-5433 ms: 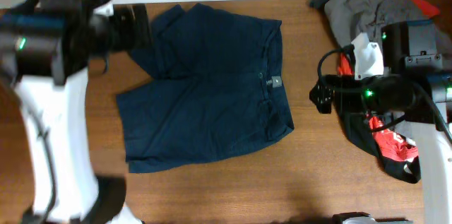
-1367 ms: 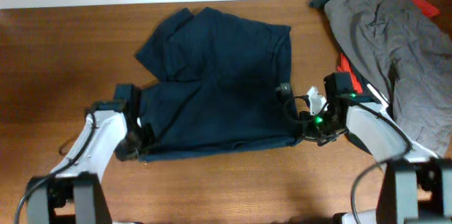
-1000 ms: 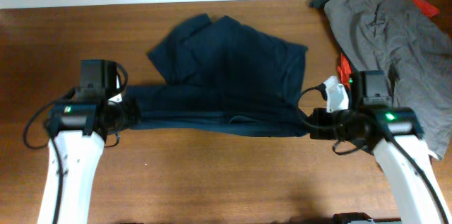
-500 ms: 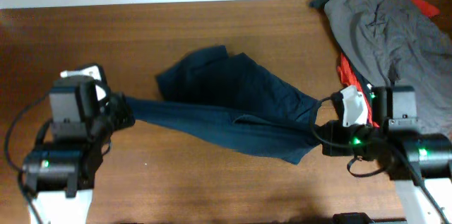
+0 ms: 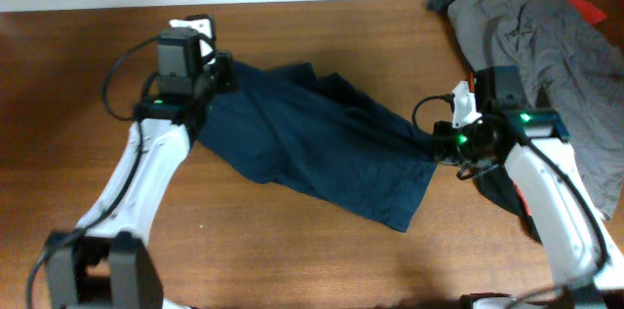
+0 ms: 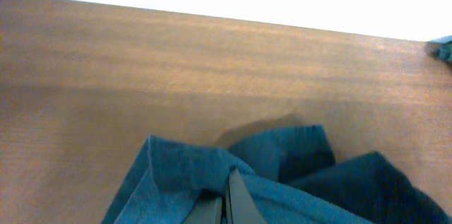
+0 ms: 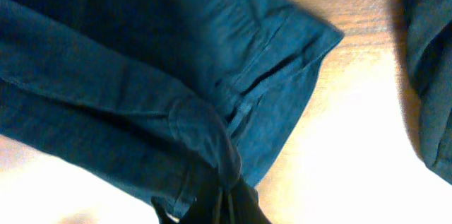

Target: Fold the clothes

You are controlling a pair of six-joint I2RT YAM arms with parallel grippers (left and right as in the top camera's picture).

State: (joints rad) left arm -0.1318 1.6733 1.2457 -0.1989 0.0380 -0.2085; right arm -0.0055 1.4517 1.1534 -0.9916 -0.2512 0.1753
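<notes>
I should pull the shorts' pinched edge with my left gripper to the right in the overhead view and slightly outward, because bare table (image 5: 304, 40) (image 6: 296, 83) is open toward the wall.
The navy shorts (image 5: 312, 143) lie bunched and slanted across the middle of the table, from the back left down to a hem corner at the front centre. My left gripper (image 5: 222, 67) is shut on the shorts' upper-left edge near the back of the table. In the left wrist view its fingers (image 6: 227, 185) pinch a fold of blue cloth (image 6: 296, 174). My right gripper (image 5: 439, 140) is shut on the shorts' right edge. In the right wrist view a fold of the fabric (image 7: 141, 75) runs into the shut gripper (image 7: 224, 196).
A grey garment (image 5: 526, 36) lies heaped at the back right, with red cloth (image 5: 585, 5) showing behind it and dark cloth (image 5: 507, 187) under my right arm. The dark cloth (image 7: 431, 75) also shows at the right of the right wrist view. The table's back edge (image 5: 292, 2) meets a white wall.
Both grippers, open before, have come down and shut on the shorts. The held edge has come over the rest of the cloth, which now lies bunched and slanted.
</notes>
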